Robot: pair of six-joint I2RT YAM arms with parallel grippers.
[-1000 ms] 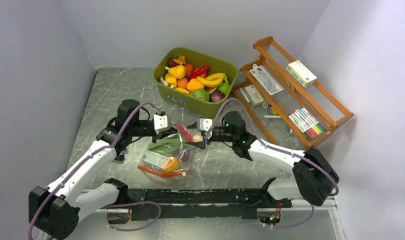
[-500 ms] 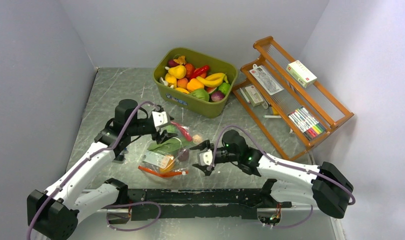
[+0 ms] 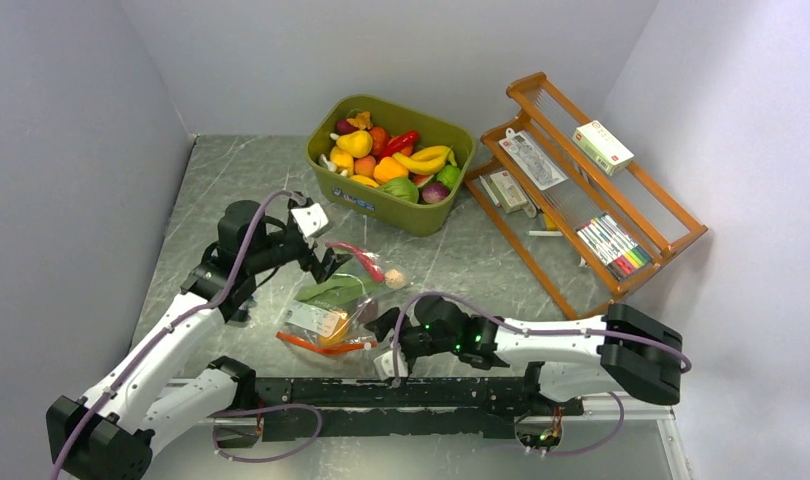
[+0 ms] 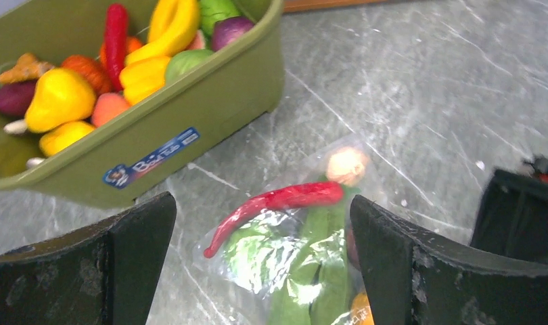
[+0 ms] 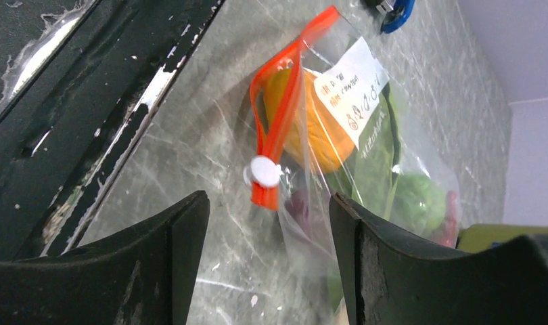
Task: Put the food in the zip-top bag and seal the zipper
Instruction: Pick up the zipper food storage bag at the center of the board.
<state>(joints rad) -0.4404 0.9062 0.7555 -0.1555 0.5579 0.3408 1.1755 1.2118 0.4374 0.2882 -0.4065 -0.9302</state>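
Observation:
The zipper's end with the slider is still beyond my right gripper's open fingers, so I will move that gripper to the left in the top view, over that end.
The zip-top bag (image 3: 331, 303) lies flat on the marble table, and food shows through it: a red chili (image 4: 278, 200), green leaves (image 4: 312, 261), a pale piece (image 4: 347, 164), an orange piece (image 5: 318, 132), a green round one (image 5: 417, 200) and a purple bulb (image 5: 298, 203). The red-orange zipper (image 5: 279, 125) runs along the near edge with its white slider (image 5: 264, 171) at the right end, and its strips gape apart further along. My left gripper (image 3: 326, 255) (image 4: 263, 264) hovers open above the bag's far end. My right gripper (image 3: 384, 345) (image 5: 268, 264) is open and low, just right of the slider, holding nothing.
An olive-green tub (image 3: 421, 215) full of toy fruit stands behind the bag. A wooden rack (image 3: 591, 190) with packets and pens fills the right side. The black mounting rail (image 3: 411, 390) runs along the near edge, close to the zipper.
My left gripper has opened and drawn back up and left from the bag's far end. My right arm has swung from the bag's far right corner down to its near edge by the slider.

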